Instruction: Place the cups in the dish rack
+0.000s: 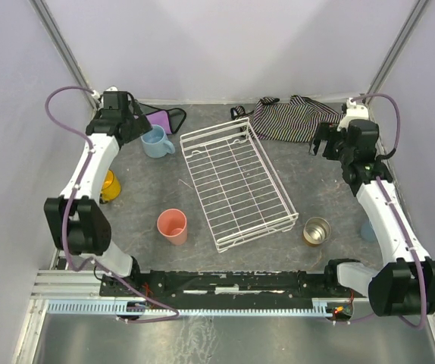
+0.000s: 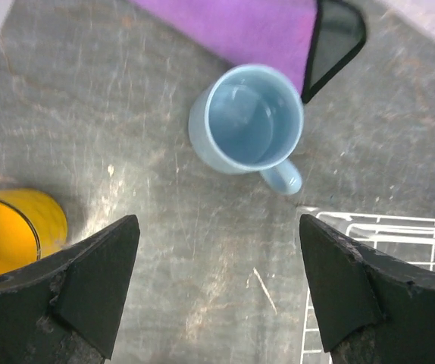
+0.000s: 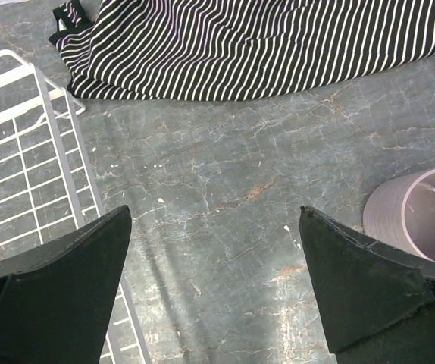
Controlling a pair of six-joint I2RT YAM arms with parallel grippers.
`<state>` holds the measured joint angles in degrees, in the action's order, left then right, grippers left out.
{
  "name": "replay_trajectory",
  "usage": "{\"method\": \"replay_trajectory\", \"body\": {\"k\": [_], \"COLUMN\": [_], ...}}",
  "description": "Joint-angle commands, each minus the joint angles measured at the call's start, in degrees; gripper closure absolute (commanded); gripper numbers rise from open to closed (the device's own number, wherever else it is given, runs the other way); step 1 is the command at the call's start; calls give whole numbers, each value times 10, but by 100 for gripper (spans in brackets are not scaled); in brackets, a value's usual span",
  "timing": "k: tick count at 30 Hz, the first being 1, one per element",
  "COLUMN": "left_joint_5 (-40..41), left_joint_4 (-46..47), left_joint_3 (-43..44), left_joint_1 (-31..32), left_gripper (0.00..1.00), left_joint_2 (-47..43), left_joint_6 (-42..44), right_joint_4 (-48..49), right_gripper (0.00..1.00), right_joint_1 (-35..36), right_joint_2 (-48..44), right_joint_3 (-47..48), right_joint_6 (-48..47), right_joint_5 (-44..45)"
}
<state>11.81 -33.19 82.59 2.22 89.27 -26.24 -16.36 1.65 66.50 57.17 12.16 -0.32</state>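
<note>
My left gripper moves down onto the light blue mug's rim [image 1: 144, 139] [image 2: 210, 121] next, on the side away from the mug's handle, since the mug's opening leaves room for a finger.
The white wire dish rack [image 1: 236, 186] lies empty mid-table; its corner shows in the left wrist view [image 2: 384, 227] and in the right wrist view [image 3: 20, 152]. A light blue mug [image 1: 155, 142] [image 2: 246, 120] stands upright just ahead of my open, empty left gripper [image 1: 136, 126] [image 2: 217, 224]. A yellow mug [image 1: 110, 186] [image 2: 13, 231] stands at the left. A salmon tumbler [image 1: 173, 226] and a metal cup [image 1: 317, 230] stand near the front. A blue tumbler [image 1: 367, 230] is partly hidden by the right arm. My right gripper [image 1: 325, 141] [image 3: 214, 212] is open and empty, with a pale pink mug [image 3: 422, 216] to its right.
A purple cloth [image 1: 163, 117] [image 2: 233, 26] lies behind the blue mug. A black-and-white striped cloth [image 1: 289, 117] [image 3: 263, 45] lies at the back right, beyond the rack. Walls close in the table on three sides.
</note>
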Motion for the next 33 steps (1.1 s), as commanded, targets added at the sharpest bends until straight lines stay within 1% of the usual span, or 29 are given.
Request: {"method": "replay_trajectory", "body": {"k": [1, 6, 13, 19, 24, 29, 33], "left_joint_5": [21, 37, 54, 50, 51, 23, 19], "left_joint_4": [-128, -176, -176, -198, -212, -193, -191], "left_joint_3": [69, 161, 240, 323, 358, 350, 352], "left_joint_1": [-5, -12, -23, -32, -33, -32, -32], "left_gripper": [8, 9, 11, 17, 21, 28, 33], "left_joint_2": [53, 141, 220, 301, 353, 353, 364], "left_joint_6": [-48, -1, 34, 55, 65, 57, 60], "right_joint_4": [-34, -42, -70, -79, -88, -96, -97], "right_gripper": [0, 1, 0, 0, 0, 0, 0], "right_joint_1": [1, 1, 1, 1, 1, 1, 1], "right_joint_2": [-3, -7, 3, 10, 21, 33, 40], "right_joint_3": [45, 60, 83, 100, 115, 130, 134], "right_joint_6": [-5, 0, 2, -1, -5, -7, -6], "right_joint_5": [-19, -33, -50, -46, -50, -51, -53]}}
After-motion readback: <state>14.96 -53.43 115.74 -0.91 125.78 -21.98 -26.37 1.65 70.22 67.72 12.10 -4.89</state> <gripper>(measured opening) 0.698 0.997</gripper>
